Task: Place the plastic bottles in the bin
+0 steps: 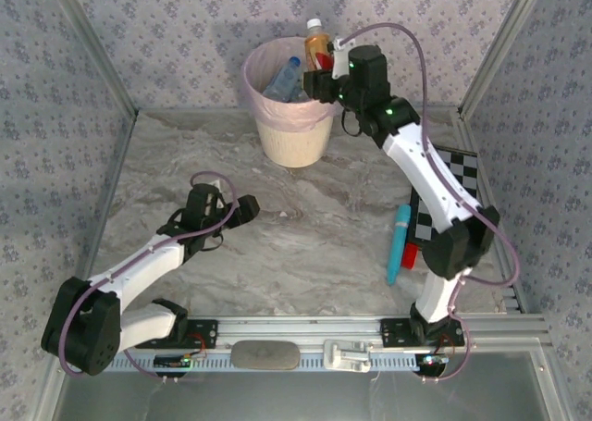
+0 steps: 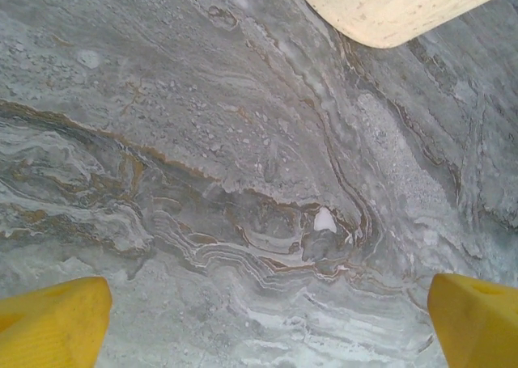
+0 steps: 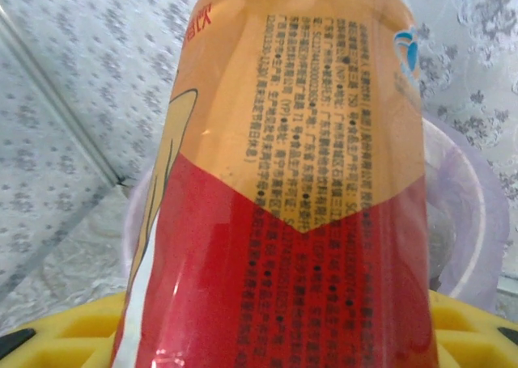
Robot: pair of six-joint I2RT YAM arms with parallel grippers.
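My right gripper carries the white-capped plastic bottle over the bin's lined opening (image 1: 283, 73) next, then lets go of the bottle there.
The bin (image 1: 294, 143), a cream wastebasket with a pink liner, stands at the back of the table. My right gripper (image 1: 326, 74) hovers at its right rim, shut on a white-capped plastic bottle (image 1: 316, 43) with an orange and red label. That bottle (image 3: 291, 182) stands upright between the yellow fingers (image 3: 65, 327), with the bin's lined rim (image 3: 473, 222) behind it. A clear bottle with a blue cap (image 1: 283, 79) lies inside the bin. My left gripper (image 1: 248, 208) is open and low over bare marble, well in front of the bin. Nothing sits between its yellow fingers (image 2: 57, 319); the bin's base (image 2: 396, 8) is ahead.
A turquoise stick and a separate red piece lie at the right beside a black-and-white chequered board (image 1: 453, 190). Patterned walls close in the back and both sides. A metal rail (image 1: 305, 328) runs along the near edge.
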